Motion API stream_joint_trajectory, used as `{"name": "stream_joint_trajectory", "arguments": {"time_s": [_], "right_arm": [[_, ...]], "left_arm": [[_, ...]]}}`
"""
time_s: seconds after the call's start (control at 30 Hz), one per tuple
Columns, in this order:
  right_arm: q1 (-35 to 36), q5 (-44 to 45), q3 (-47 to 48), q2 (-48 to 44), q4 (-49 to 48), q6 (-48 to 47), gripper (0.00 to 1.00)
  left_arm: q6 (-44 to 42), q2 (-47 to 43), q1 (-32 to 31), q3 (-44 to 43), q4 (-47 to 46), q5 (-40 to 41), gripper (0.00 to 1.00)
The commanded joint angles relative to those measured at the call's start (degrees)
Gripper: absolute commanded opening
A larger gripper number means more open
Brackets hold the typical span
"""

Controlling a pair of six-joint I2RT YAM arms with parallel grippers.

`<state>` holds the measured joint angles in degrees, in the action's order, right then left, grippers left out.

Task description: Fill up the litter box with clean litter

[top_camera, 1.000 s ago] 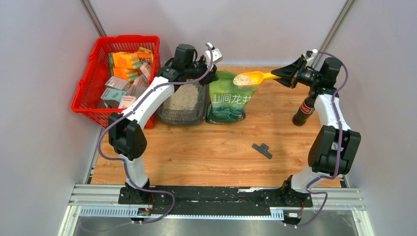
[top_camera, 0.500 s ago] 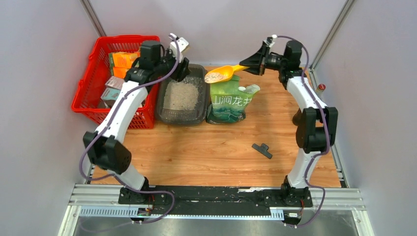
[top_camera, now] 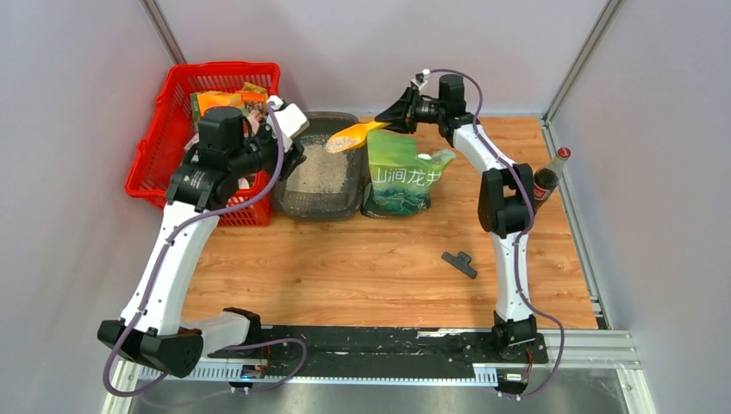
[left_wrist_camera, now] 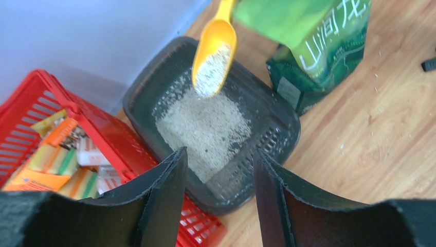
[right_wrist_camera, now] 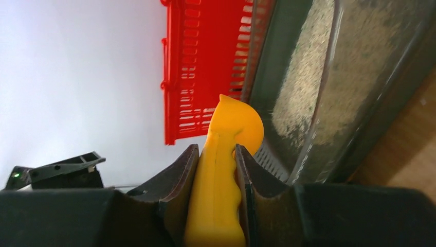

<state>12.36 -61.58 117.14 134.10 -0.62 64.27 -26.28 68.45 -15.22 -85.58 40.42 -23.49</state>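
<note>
Next, my right gripper empties the scoop over the box [top_camera: 303,205], then brings it back, down and lets go, as open tabletop by the clip [top_camera: 437,246] is below and back.
The dark grey litter box [top_camera: 303,205] stands at the back between the red basket and the green bag, with pale clean litter [top_camera: 321,169] spread on its floor. My right gripper [top_camera: 398,116] is shut on the handle of a yellow scoop [top_camera: 348,138], which holds litter and hangs tilted over the box's far right corner. In the left wrist view the scoop [left_wrist_camera: 213,54] is above the litter [left_wrist_camera: 205,126] and the box [left_wrist_camera: 280,139]. My left gripper [left_wrist_camera: 220,154] is open and empty above the box's near left edge. In the right wrist view the fingers clamp the scoop handle [right_wrist_camera: 221,175].
A red mesh basket [top_camera: 155,172] of cartons stands left of the box, touching it. A green printed bag [top_camera: 403,177] stands open on its right. A dark bottle [top_camera: 546,179] stands at the right edge. A black clip [top_camera: 459,263] lies on the wooden table.
My right arm has swung the loaded scoop left, from above the bag to over the litter box. My left arm has drawn back from over the box toward the basket side.
</note>
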Motion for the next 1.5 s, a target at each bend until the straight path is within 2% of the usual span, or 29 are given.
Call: {"name": "stream_joint_trajectory", "arguments": {"time_s": [0.0, 0.07, 0.27, 0.3, 0.43, 0.77, 0.87, 0.97, 1.03, 1.13, 1.23, 1.37, 1.47], "right_arm": [[1.17, 7.68, 8.27, -0.94, 6.4, -14.12, 0.0], [1.87, 13.38, 8.28, -2.0, 9.05, -17.32, 0.0], [6.17, 24.28, 13.03, -4.54, 18.28, -37.79, 0.0], [6.97, 25.36, 11.98, -5.77, 16.98, -40.25, 0.0], [10.75, 30.54, 7.06, -10.78, 16.01, -59.82, 0.0], [13.48, 31.79, 0.9, -21.15, 13.55, -77.61, 0.0], [13.48, 33.62, -2.88, -24.76, 11.87, -78.07, 0.0], [13.04, 33.81, -4.28, -28.01, 15.54, -76.58, 0.0], [11.12, 29.19, -7.61, -33.71, 17.14, -73.25, 0.0], [8.31, 22.41, -11.91, -43.09, 24.42, -70.78, 0.0], [5.06, 18.27, -17.28, -53.02, 29.44, -66.58, 0.0], [0.92, 15.27, -29.39, -63.93, 33.04, -61.55, 0.0], [-3.21, 12.02, -34.86, -69.65, 35.41, -59.96, 0.0]], "left_arm": [[-1.49, -2.52, 0.37, 2.87, 1.5, 1.07, 0.58], [-1.93, -3.66, 0.37, 3.66, 1.06, 0.72, 0.58], [-2.55, -5.51, 0.37, 5.68, -0.43, -1.39, 0.58], [-2.46, -5.78, 0.37, 6.3, -0.96, -1.91, 0.58], [-2.63, -6.74, 0.28, 8.23, -4.46, -3.41, 0.58], [1.05, -6.48, 0.28, 10.7, -12.91, -7.97, 0.59], [2.72, -5.87, 0.28, 10.7, -14.4, -9.03, 0.59], [5.27, -5.6, 0.28, 11.22, -15.99, -10.95, 0.59], [5.8, -5.17, 0.19, 11.66, -17.22, -12.45, 0.59], [7.56, -3.85, -0.16, 11.93, -19.24, -13.43, 0.59], [7.91, -1.49, -1.29, 11.4, -20.65, -15.01, 0.6], [7.39, 2.3, -4.01, 9.39, -21.88, -16.94, 0.63], [6.34, 6.43, -7.17, 6.75, -21.44, -17.3, 0.65]]}}
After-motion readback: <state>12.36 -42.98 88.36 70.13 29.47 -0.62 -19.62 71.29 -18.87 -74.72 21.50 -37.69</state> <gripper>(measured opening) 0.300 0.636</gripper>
